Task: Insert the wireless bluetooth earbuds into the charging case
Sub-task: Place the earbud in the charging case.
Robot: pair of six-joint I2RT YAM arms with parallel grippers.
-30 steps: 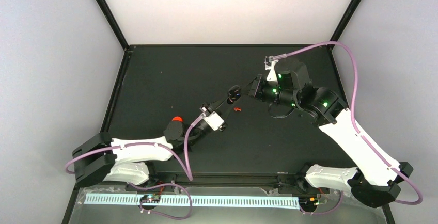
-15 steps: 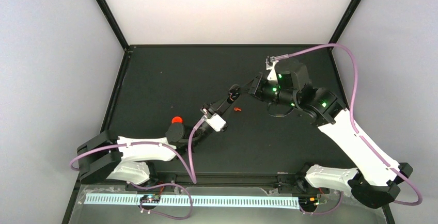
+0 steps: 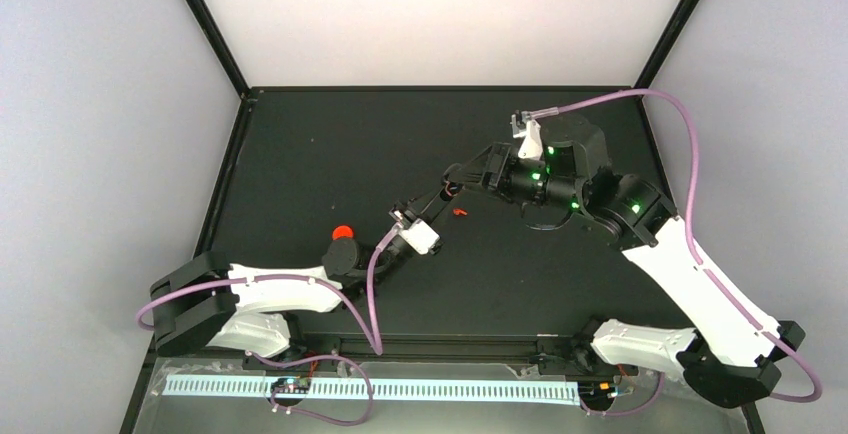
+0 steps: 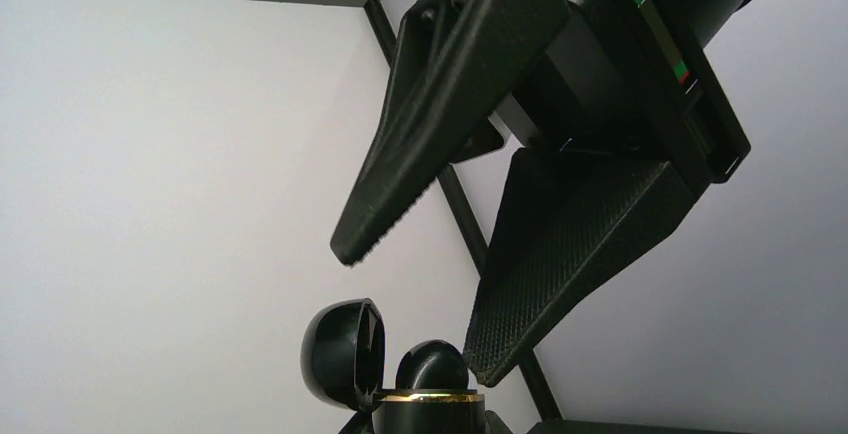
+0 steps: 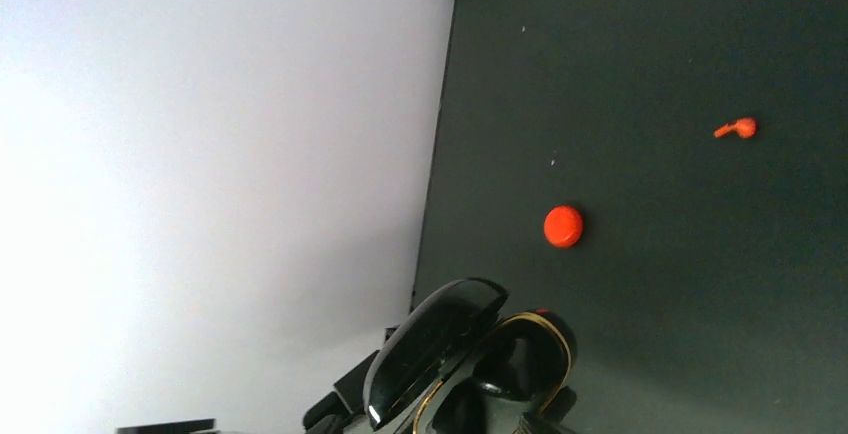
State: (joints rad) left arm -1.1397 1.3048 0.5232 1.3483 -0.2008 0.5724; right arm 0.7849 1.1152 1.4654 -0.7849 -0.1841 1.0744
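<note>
My left gripper holds the charging case. The table beyond the red puck is empty, so my left gripper will next swing outward, tilt, move down and let go of the charging case on that part of the table.
The charging case (image 4: 430, 409) (image 5: 520, 354) is a glossy black clamshell with a gold rim. Its lid (image 4: 340, 349) (image 5: 430, 339) stands open. My left gripper (image 3: 447, 192) is shut on it and holds it above the table. A rounded black piece (image 4: 432, 364) sits in the case, and a speck of red (image 5: 537, 310) shows at the rim. My right gripper (image 4: 415, 309) (image 3: 462, 174) hangs open just over the case, one finger (image 4: 560, 254) beside the rounded piece. Two red-orange earbuds (image 3: 459, 212) (image 5: 737, 129) lie on the black table, near the case.
A round red puck (image 3: 343, 231) (image 5: 563, 226) lies on the black table (image 3: 330, 154), by the left arm's wrist. White walls close in the back and sides. Purple cables (image 3: 690, 184) loop off both arms.
My right gripper, shut a second ago, has opened over the case and its arm has shifted slightly right. The left gripper has kept hold of the case. The loose earbuds have not moved.
</note>
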